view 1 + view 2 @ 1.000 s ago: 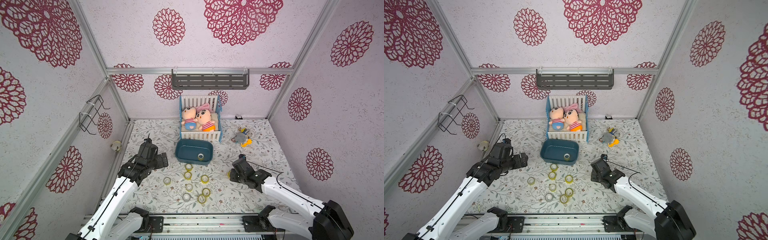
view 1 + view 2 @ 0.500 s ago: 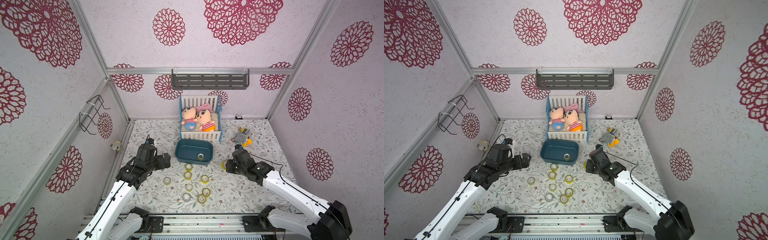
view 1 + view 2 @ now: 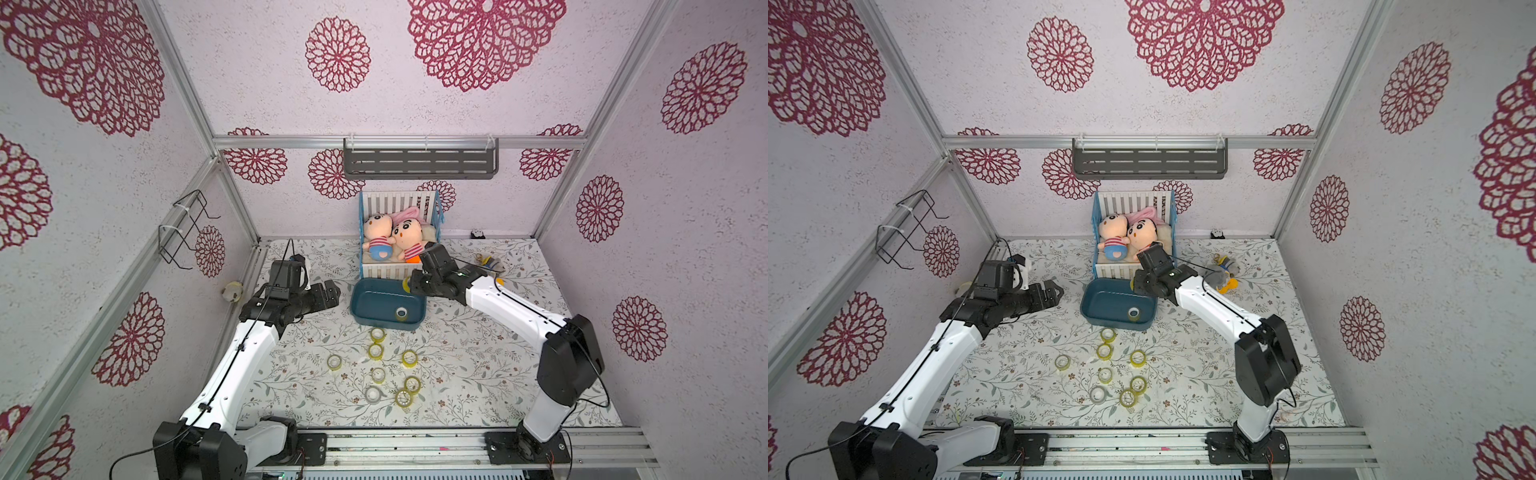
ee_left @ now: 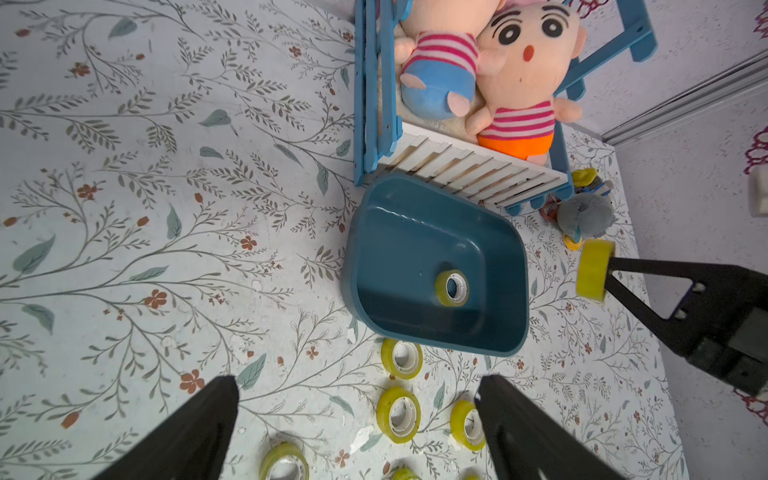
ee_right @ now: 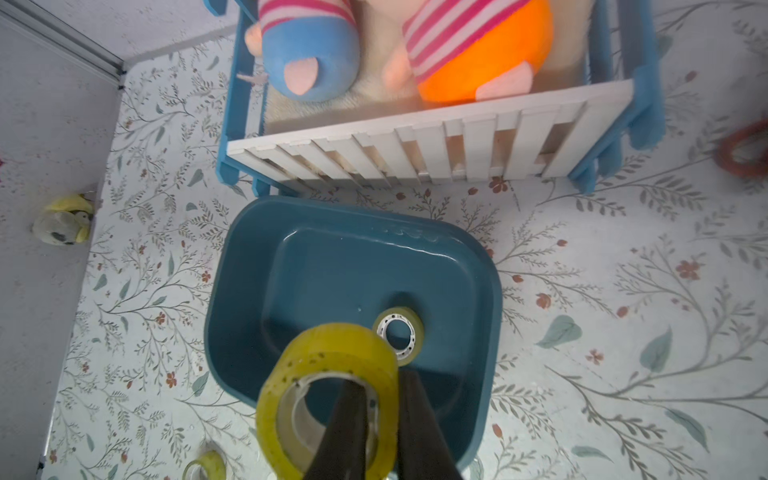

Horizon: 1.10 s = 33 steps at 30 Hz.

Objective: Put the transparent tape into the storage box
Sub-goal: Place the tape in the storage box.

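Observation:
My right gripper should next go down a little over the box and let go of its tape from above the rim. Apart from the lone roll, the box's bottom [image 3: 400,301] [image 5: 412,286] is still empty.
The storage box [image 3: 376,301] [image 3: 1106,301] [image 5: 332,270] is a dark teal tub in front of the crib. One roll of transparent tape [image 3: 401,312] [image 4: 452,287] [image 5: 399,332] lies inside it. My right gripper [image 5: 382,384] [image 3: 411,285] [image 4: 610,270] is shut on another yellowish roll of tape [image 5: 328,353] [image 4: 594,270], one finger through its core and one outside. It holds the roll above the box's right rim. My left gripper [image 4: 359,380] [image 3: 330,293] hangs open and empty left of the box. Several loose rolls [image 3: 376,351] [image 3: 1104,351] lie in front.
A blue and white toy crib [image 3: 390,272] with two dolls [image 3: 405,239] stands right behind the box. A grey plush toy [image 3: 490,266] lies to its right, and a small toy [image 3: 231,291] sits by the left wall. A grey shelf [image 3: 419,163] hangs on the back wall.
My right arm has carried the tape roll from the front right up to the box's right rim. The left arm has swung a little toward the box.

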Available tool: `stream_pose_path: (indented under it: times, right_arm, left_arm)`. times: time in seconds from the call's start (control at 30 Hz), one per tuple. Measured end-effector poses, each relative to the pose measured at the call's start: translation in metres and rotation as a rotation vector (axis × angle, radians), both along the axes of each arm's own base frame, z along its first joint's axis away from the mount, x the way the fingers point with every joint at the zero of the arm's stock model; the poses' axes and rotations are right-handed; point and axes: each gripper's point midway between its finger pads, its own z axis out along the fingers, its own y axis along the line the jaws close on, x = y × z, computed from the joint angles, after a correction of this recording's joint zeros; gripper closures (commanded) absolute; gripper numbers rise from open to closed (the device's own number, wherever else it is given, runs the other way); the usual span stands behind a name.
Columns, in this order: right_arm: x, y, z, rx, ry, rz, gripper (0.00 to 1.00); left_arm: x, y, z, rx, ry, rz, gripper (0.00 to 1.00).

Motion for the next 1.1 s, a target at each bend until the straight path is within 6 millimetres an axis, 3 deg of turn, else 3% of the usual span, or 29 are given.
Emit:
stream_pose_path:
  times: [0.1, 0.27, 0.3, 0.4, 0.43, 0.83, 0.97, 1.1]
  right_arm:
    - [-0.001, 0.002, -0.030, -0.045, 0.059, 0.002, 1.00]
    - [-0.004, 0.004, -0.064, -0.117, 0.135, 0.006, 0.96]
    - [-0.004, 0.006, -0.067, -0.125, 0.140, 0.006, 0.92]
    - [-0.001, 0.009, -0.071, -0.145, 0.148, 0.007, 0.55]
    - [0.000, 0.010, -0.070, -0.149, 0.146, 0.005, 0.52]
    - [0.014, 0.038, -0.068, -0.150, 0.119, 0.037, 0.58]
    - [0.012, 0.037, -0.071, -0.155, 0.117, 0.024, 0.64]
    - [-0.002, 0.027, -0.086, -0.168, 0.139, 0.015, 0.66]
  left_arm:
    - [-0.012, -0.002, -0.021, -0.007, 0.055, -0.014, 0.03]
    - [-0.012, 0.005, -0.002, 0.015, -0.022, 0.008, 0.03]
    - [-0.012, 0.006, 0.002, 0.016, -0.037, 0.012, 0.03]
    - [-0.013, 0.006, 0.009, 0.020, -0.064, 0.013, 0.03]
    - [-0.014, 0.004, 0.009, 0.022, -0.067, 0.009, 0.03]
    - [-0.018, -0.007, 0.009, 0.077, -0.080, -0.019, 0.03]
    - [-0.018, -0.005, 0.012, 0.091, -0.094, -0.006, 0.03]
    - [-0.020, 0.000, 0.018, 0.106, -0.117, 0.015, 0.03]
